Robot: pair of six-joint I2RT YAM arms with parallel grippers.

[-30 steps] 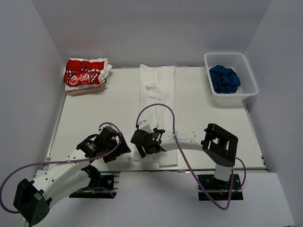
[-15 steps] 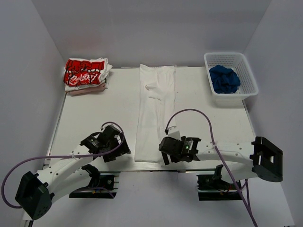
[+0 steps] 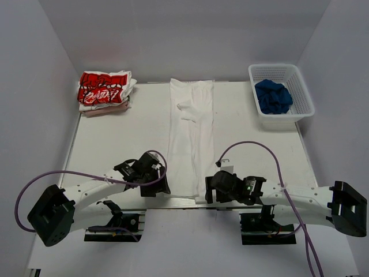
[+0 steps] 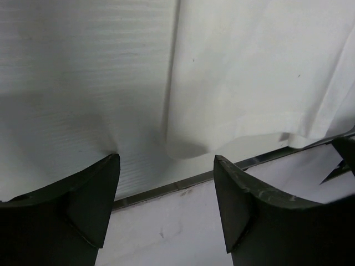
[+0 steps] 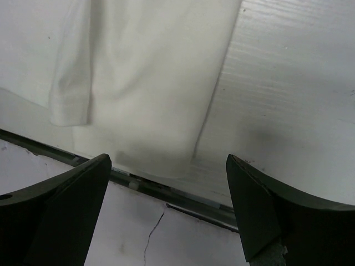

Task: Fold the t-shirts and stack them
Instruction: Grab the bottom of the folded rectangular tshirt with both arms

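The robot should next lower its right gripper onto the white t-shirt's near corner [image 5: 180,167] and close the fingers there, because that corner is just below, between the open fingers.
The plain white t-shirt [image 3: 191,138] lies flat as a long narrow strip down the middle of the table, from the far edge to the near edge. Folded at the far left corner sits the red-and-black printed t-shirt [image 3: 104,89]. My left gripper [image 3: 160,186] is open just left of the strip's near corner; in the left wrist view that corner of the white t-shirt [image 4: 233,83] lies ahead of the empty left gripper [image 4: 166,185]. My right gripper [image 3: 209,194] is open at the near right corner, with the white t-shirt [image 5: 138,83] ahead of the right gripper [image 5: 169,191].
A white basket [image 3: 300,86] holding a blue cloth [image 3: 273,96] stands at the far right. The table's near edge [image 4: 166,191] runs just under both grippers. White walls close in the table [image 3: 115,138] on three sides.
The right arm has swung from over the shirt's near end to its right corner at the table edge. The left gripper has slid right toward the left corner, its jaws slightly narrower. The strip's near end now lies flat.
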